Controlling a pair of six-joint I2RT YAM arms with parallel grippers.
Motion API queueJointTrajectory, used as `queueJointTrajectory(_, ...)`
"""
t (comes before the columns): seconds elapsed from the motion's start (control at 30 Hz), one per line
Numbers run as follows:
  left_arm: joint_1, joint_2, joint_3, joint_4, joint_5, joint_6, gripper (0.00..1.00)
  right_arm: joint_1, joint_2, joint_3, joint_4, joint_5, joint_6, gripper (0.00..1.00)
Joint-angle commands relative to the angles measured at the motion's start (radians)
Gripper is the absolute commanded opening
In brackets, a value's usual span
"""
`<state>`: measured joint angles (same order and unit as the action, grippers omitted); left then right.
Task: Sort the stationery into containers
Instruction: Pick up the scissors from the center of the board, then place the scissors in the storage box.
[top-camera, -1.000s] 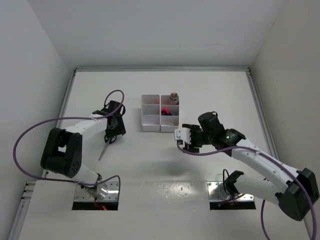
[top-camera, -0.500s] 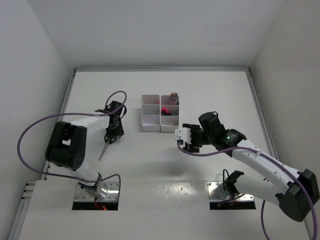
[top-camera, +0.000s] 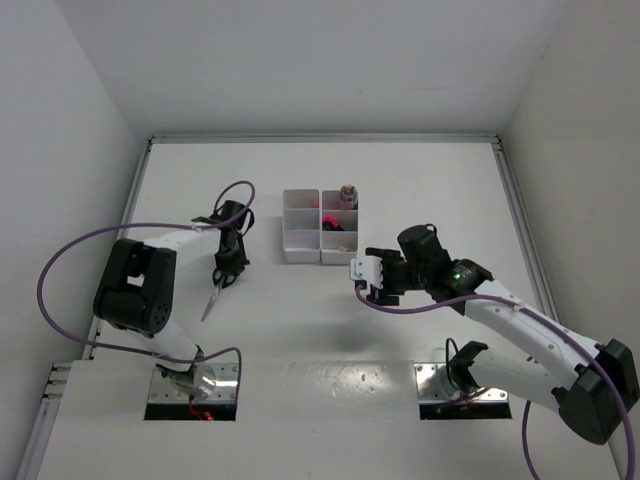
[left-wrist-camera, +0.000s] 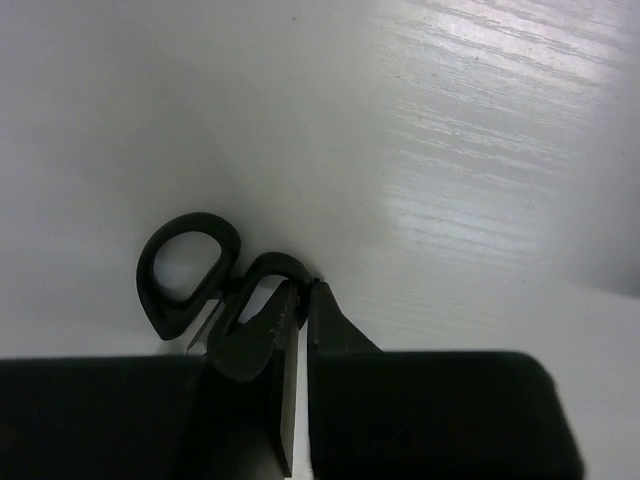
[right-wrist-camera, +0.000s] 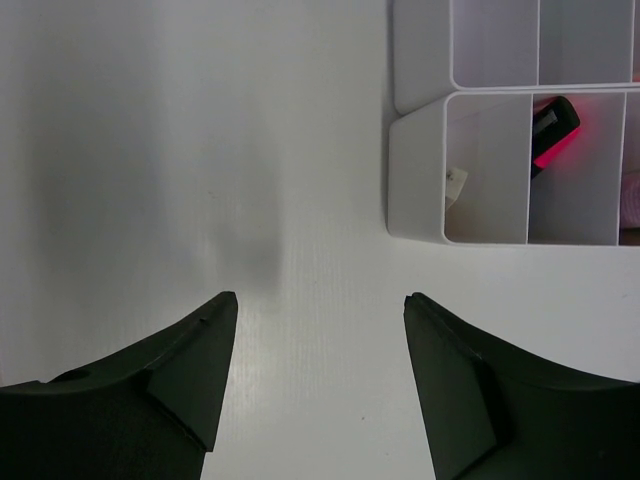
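The robot will raise its left gripper, carry the scissors to the right in the top view over the near section of the containers facing them, and let go, because that section looks empty.
The black-handled scissors (top-camera: 212, 296) lie on the table left of the containers (top-camera: 300, 256), blades pointing toward the near edge. My left gripper (top-camera: 229, 266) is down over their handles. In the left wrist view its jaws (left-wrist-camera: 304, 288) stand nearly together, pinching the rim of one handle loop of the scissors (left-wrist-camera: 186, 262). My right gripper (top-camera: 363, 282) hovers open and empty near the containers' near right corner. The right wrist view shows the white containers (right-wrist-camera: 412, 170), with a pink highlighter (right-wrist-camera: 553, 134) in one compartment and a small pale eraser (right-wrist-camera: 455, 187) in another.
A pink item (top-camera: 336, 224) and an upright bundle (top-camera: 347, 193) sit in the right column of compartments. Raised rails run along the table's left, far and right edges. Purple cables loop beside each arm.
My left gripper has closed from partly open onto the scissors' handle loop and shifted slightly. The right arm has not moved.
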<state>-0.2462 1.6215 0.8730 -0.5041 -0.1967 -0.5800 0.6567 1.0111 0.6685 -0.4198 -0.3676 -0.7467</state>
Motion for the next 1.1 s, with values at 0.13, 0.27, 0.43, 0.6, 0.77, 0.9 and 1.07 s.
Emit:
queueJointTrajectory(0.13, -0.034, -0.119, 0.156, -0.030, 0.054, 0.016, 0.03, -0.005, -0.020, -0.004, 0.047, 0.012, 0.024, 0.69)
queueJointTrajectory(0.27, -0.129, -0.238, 0.259, 0.033, 0.127, 0.046, 0.02, -0.005, -0.029, -0.014, 0.058, 0.022, 0.044, 0.22)
queueJointTrajectory(0.43, -0.260, -0.383, 0.246, 0.195, 0.174, 0.019, 0.00, -0.005, -0.029, -0.033, 0.119, 0.065, 0.078, 0.99)
queueJointTrajectory(0.6, -0.361, -0.540, 0.058, 0.550, 0.131, -0.079, 0.00, -0.005, -0.061, -0.055, 0.183, 0.142, 0.092, 0.99)
queueJointTrajectory(0.77, -0.471, -0.589, -0.135, 0.789, -0.137, -0.081, 0.00, -0.005, -0.080, -0.073, 0.213, 0.167, 0.115, 0.60)
queueJointTrajectory(0.9, -0.527, -0.566, -0.235, 1.056, -0.227, -0.063, 0.00, -0.005, -0.060, -0.073, 0.240, 0.199, 0.124, 0.00)
queueJointTrajectory(1.07, -0.536, -0.505, -0.224, 1.136, -0.236, -0.054, 0.00, -0.005, -0.060, -0.083, 0.240, 0.199, 0.124, 0.00)
